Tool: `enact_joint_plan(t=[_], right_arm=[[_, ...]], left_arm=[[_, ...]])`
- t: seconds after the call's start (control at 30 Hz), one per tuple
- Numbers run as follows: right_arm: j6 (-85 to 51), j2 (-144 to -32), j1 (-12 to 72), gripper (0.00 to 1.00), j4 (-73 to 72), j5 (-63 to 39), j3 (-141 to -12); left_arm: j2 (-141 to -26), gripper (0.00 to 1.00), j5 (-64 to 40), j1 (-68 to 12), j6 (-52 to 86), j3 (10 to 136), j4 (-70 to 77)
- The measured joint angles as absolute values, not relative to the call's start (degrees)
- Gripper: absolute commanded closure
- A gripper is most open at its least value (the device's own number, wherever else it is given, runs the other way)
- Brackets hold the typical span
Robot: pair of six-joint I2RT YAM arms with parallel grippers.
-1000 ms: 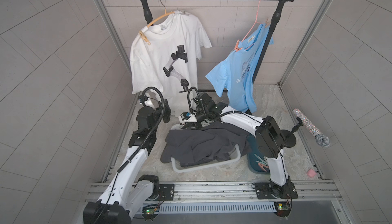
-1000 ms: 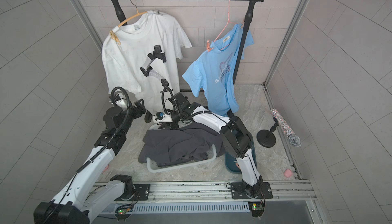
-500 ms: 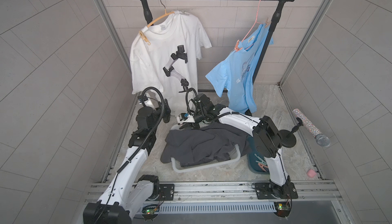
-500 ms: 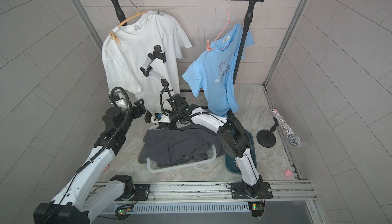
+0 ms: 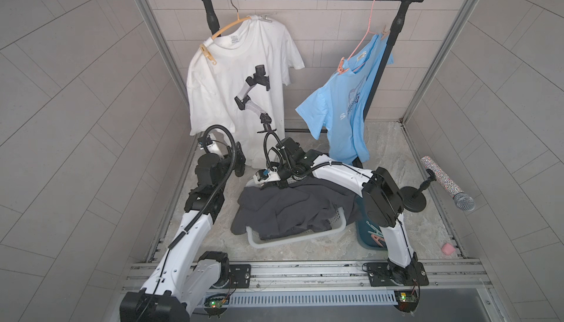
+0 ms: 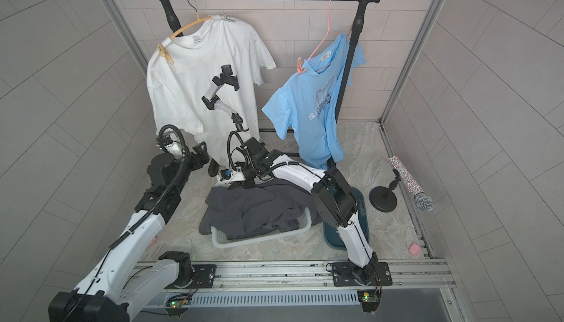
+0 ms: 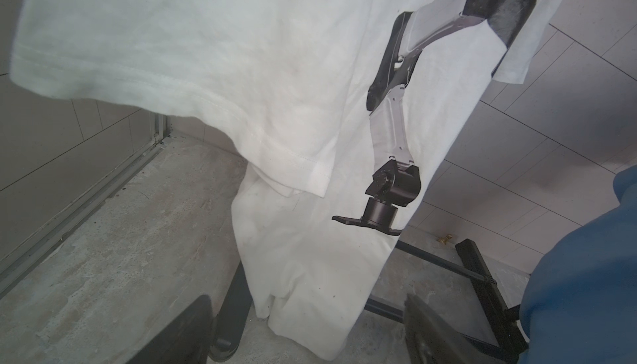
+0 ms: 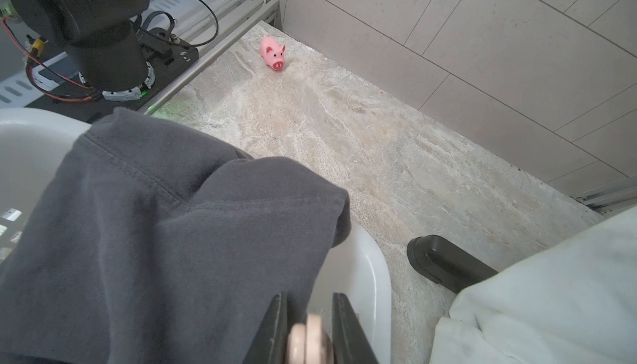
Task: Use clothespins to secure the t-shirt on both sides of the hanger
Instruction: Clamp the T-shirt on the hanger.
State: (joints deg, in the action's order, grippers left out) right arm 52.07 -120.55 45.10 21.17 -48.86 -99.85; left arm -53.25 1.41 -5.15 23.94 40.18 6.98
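Observation:
I will next move my right gripper gently outward, low over the laundry basket's far corner [image 5: 251,181] [image 8: 367,265], and let go of the peach clothespin there, because the laundry basket's rim and the grey garment are close below the gripper's fingers.
A white t-shirt [image 5: 244,70] [image 6: 207,70] hangs on a wooden hanger [image 5: 227,26] on the rail. A yellow clothespin [image 5: 208,53] [image 6: 165,54] clips its left shoulder and a pale clothespin [image 5: 265,17] sits near the hook. My right gripper [image 8: 308,307] [image 5: 268,184] hovers low over the laundry basket, shut on a peach clothespin [image 8: 310,341]. My left gripper [image 7: 306,310] [image 6: 207,158] stands open and empty beside the shirt's lower hem [image 7: 303,327].
A blue t-shirt [image 5: 345,107] hangs on a pink hanger at the rail's right end. A white basket [image 5: 293,239] holds a dark grey garment [image 5: 290,204]. Beside it stands a teal bin [image 5: 374,238] with clothespins. A microphone [image 5: 445,183] and a pink pig toy [image 8: 272,52] lie near the walls.
My right arm has shifted slightly to the left with the clothespin still held. The left arm has not moved.

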Motion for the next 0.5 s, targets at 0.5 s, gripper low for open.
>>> enact_joint_plan(t=[0.5], right_arm=[[51.1,-121.4,45.6,1.0,19.1,-47.0,-99.9]], left_arm=[[-53.3,0.1,1.1,-4.9,23.9,40.2,7.2]])
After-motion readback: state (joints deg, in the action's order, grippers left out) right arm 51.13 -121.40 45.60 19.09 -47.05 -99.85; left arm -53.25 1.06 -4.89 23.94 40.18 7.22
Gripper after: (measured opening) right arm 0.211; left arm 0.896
